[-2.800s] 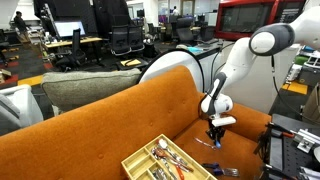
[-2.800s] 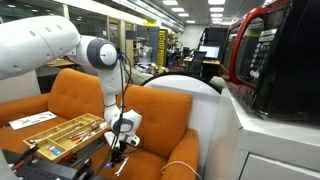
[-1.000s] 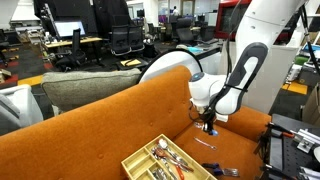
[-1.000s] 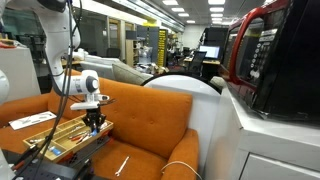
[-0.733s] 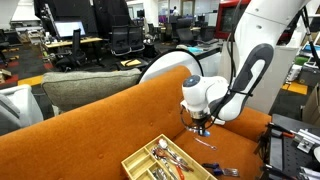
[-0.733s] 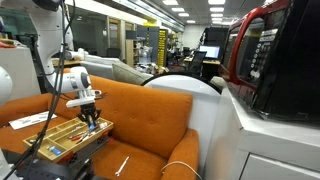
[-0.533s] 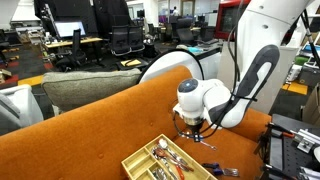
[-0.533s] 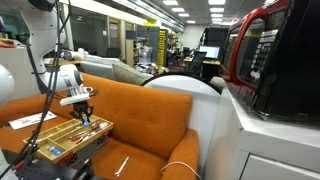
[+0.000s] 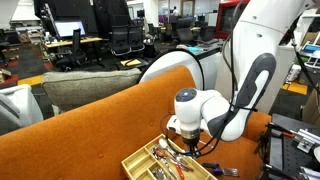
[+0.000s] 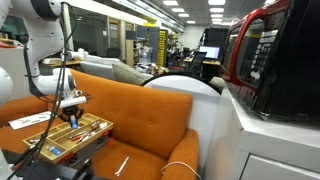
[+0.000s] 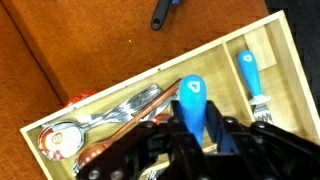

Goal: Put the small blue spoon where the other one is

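The robot should move its gripper toward the right in the wrist view, lower it there and release, because the other blue-handled utensil is in the cutlery tray's narrow end section (image 10: 54, 151) (image 11: 268, 82).
My gripper (image 11: 192, 128) is shut on the small blue spoon (image 11: 190, 97); its blue handle sticks out between the fingers and its metal end is hidden. I hold it just above the wooden cutlery tray (image 11: 225, 45), over the large cutlery-filled compartment. Another blue-handled utensil (image 11: 250, 72) lies in the right compartment. In both exterior views the gripper (image 9: 186, 144) (image 10: 72, 112) hangs over the tray (image 9: 137, 160) (image 10: 92, 122) on the orange couch.
Silver and copper-coloured cutlery (image 11: 75, 135) fills the tray's left compartment. A dark utensil (image 11: 163, 12) lies on the couch seat beyond the tray. A silver tool lies on the seat cushion. The couch back (image 9: 110, 110) rises behind.
The arm has carried the spoon from the seat cushion up and sideways and now holds it low over the cutlery tray.
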Available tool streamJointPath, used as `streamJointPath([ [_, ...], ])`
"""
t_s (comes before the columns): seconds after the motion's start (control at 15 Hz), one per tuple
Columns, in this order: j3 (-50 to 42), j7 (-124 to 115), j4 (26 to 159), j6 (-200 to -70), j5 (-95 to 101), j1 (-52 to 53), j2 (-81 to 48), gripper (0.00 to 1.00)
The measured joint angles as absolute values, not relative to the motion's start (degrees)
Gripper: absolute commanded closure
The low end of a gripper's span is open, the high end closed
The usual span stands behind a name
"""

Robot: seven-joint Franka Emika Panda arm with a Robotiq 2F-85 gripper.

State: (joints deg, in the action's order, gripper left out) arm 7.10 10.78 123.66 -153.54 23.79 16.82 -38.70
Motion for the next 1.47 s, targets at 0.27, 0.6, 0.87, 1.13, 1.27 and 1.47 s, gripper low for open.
streamJointPath([
  [0.27,8.1,12.2,123.5,-153.8,23.7,15.3,-39.0,0.93],
  [0.6,8.6,12.5,123.5,-153.8,24.0,16.0,-40.0,0.93],
  [0.87,9.8,13.0,123.4,-153.8,24.2,19.0,-42.4,0.93],
  [1.13,10.1,14.9,122.5,-153.8,24.4,21.1,-44.2,0.93],
  [1.27,10.6,17.3,121.3,-153.8,24.4,21.2,-45.9,0.93],
  [1.47,12.0,21.6,119.0,-153.7,24.4,21.0,-49.5,0.93],
])
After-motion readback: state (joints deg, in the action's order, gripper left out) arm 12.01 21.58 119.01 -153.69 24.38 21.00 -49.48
